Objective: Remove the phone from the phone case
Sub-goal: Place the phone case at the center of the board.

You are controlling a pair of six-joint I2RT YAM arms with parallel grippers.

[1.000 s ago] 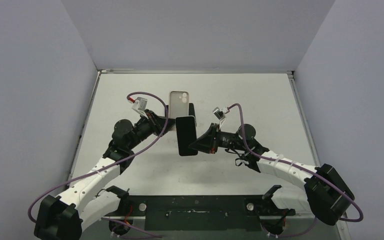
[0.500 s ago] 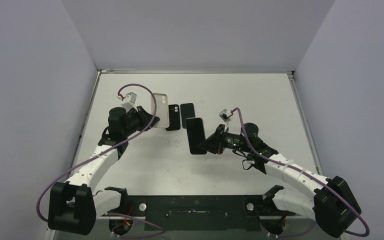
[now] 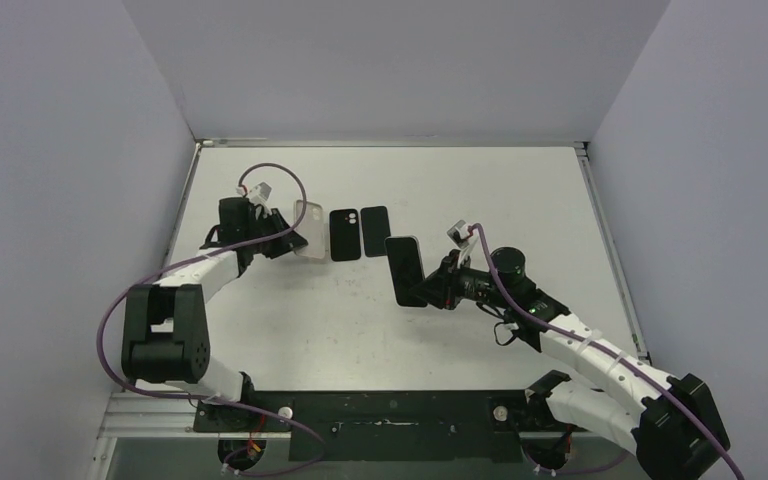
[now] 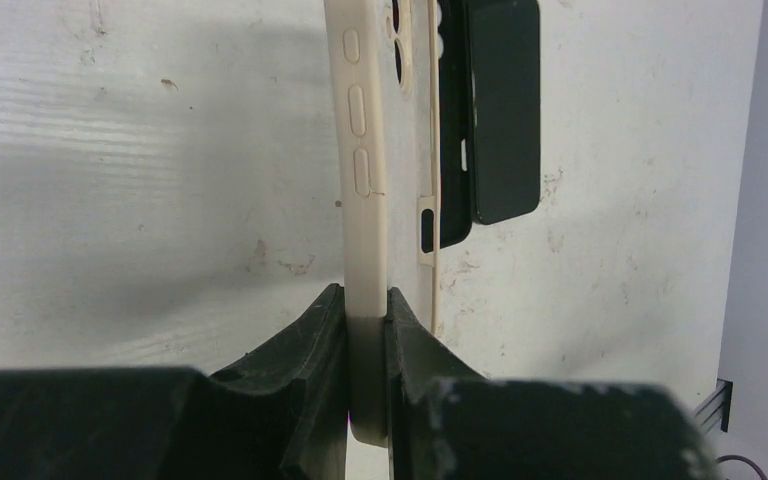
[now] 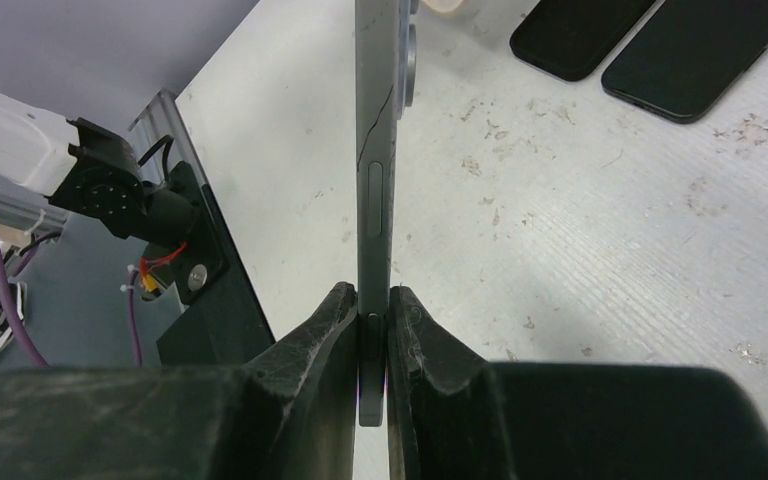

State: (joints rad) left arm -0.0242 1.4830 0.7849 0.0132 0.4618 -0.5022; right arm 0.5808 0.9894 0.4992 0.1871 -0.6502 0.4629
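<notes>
My right gripper already holds the phone. The cream phone case (image 3: 309,230) goes down onto the tabletop beside the black case next, and my left gripper releases its edge.
My left gripper (image 3: 282,234) is shut on the edge of a cream phone case (image 3: 309,230), empty and held low over the table at the back left. In the left wrist view the case (image 4: 358,170) stands edge-on between my fingers (image 4: 325,330). My right gripper (image 3: 430,288) is shut on a dark phone (image 3: 404,270), held out of the case, above the middle of the table. In the right wrist view the phone (image 5: 378,150) stands edge-on, clamped at its lower end.
Two black phones or cases (image 3: 344,234) (image 3: 375,230) lie flat side by side on the white table (image 3: 460,190), right of the cream case; they also show in the right wrist view (image 5: 580,35). The black base rail (image 3: 390,412) runs along the near edge. Walls close the table's sides.
Both arms have drawn apart. The left gripper carried the cream case left and down toward the table. The right gripper carried the phone right and lower.
</notes>
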